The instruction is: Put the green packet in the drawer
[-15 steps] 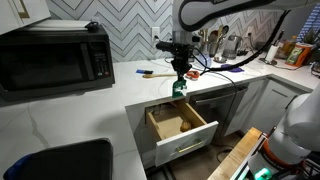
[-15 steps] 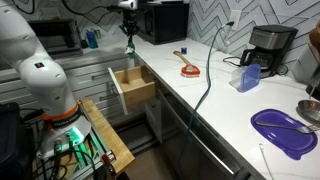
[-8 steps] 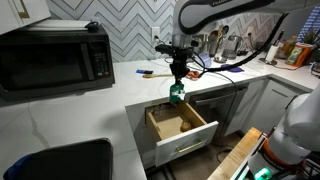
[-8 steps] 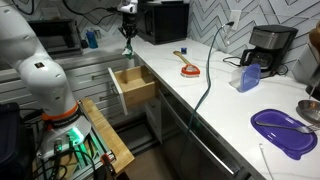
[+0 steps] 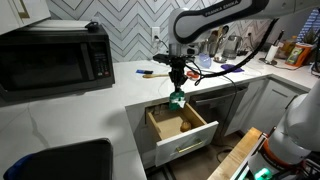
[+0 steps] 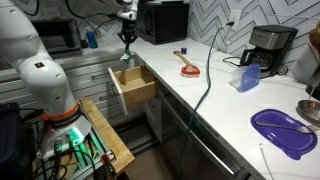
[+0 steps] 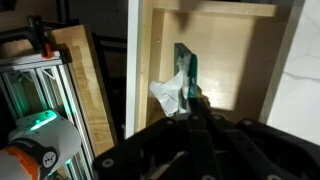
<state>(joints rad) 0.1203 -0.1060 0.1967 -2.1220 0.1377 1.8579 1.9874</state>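
My gripper will next go down between the open drawer's sides to its light wooden bottom and let go of the green packet (image 5: 178,98), which still hangs above the drawer.
The green packet (image 5: 178,98) hangs edge-down from my gripper (image 5: 177,86), which is shut on its top. It hangs just above the open drawer (image 5: 182,124), over its back part. In an exterior view the gripper (image 6: 125,45) holds the packet (image 6: 126,58) above the drawer (image 6: 133,85). In the wrist view the packet (image 7: 184,72) shows edge-on with a pale crumpled part, over the drawer's light wooden floor (image 7: 235,60). My fingertips (image 7: 192,100) grip it from below in that picture.
A black microwave (image 5: 55,57) stands on the white counter. A yellow-handled tool (image 5: 146,72) and cables lie behind the arm. A red object (image 6: 188,70), a coffee maker (image 6: 266,46) and a purple plate (image 6: 285,130) sit along the counter. A wooden frame (image 5: 235,158) stands beside the drawer.
My gripper has moved down a little with the green packet, bringing it closer to the open drawer. The drawer has not moved.
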